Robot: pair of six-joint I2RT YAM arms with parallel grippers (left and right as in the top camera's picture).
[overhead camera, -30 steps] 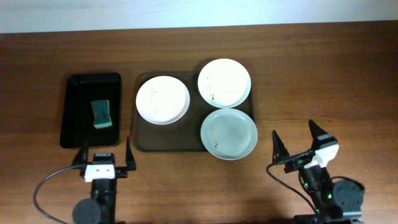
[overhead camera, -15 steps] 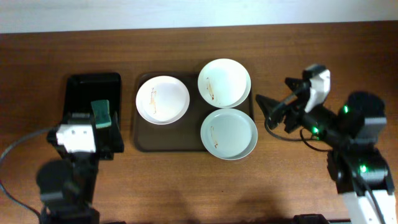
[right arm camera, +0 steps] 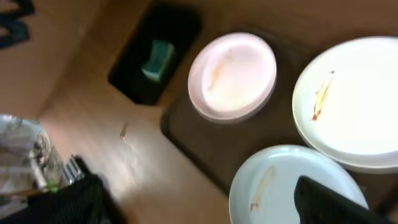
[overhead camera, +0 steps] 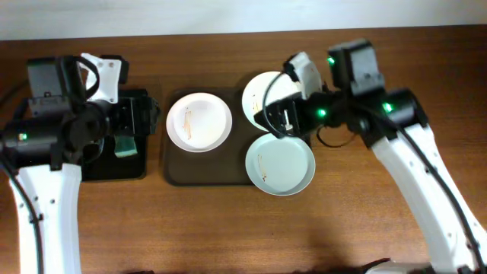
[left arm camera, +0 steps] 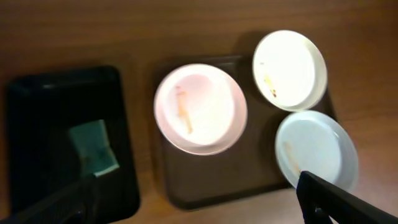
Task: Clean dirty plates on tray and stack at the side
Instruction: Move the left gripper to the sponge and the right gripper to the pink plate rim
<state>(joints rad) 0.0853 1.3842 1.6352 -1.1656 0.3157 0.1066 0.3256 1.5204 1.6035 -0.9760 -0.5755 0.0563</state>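
Observation:
I will lower my left gripper to the green sponge inside the black tray next.
Three white plates lie on the dark brown tray (overhead camera: 173, 173): a left plate (overhead camera: 198, 122) with a yellowish smear, a back right plate (overhead camera: 262, 87) with a reddish smear, and a bluish-white front right plate (overhead camera: 280, 164) with a thin smear. My right gripper (overhead camera: 275, 120) is open and empty above the gap between the two right plates, hiding part of the back one. My left gripper (overhead camera: 143, 120) is open and empty over the black tray's right edge. The left wrist view shows the left plate (left arm camera: 200, 109), the back plate (left arm camera: 289, 68) and the bluish plate (left arm camera: 317, 149).
A smaller black glossy tray (overhead camera: 114, 171) stands left of the brown tray and holds a green sponge (overhead camera: 125, 144), partly hidden by my left arm. The sponge also shows in the left wrist view (left arm camera: 93, 146) and in the right wrist view (right arm camera: 157, 59). Bare wooden table surrounds both trays.
Both arms rose from the table's front edge and swung inward: the left to above the black tray, the right to above the two right plates. The plates have not moved.

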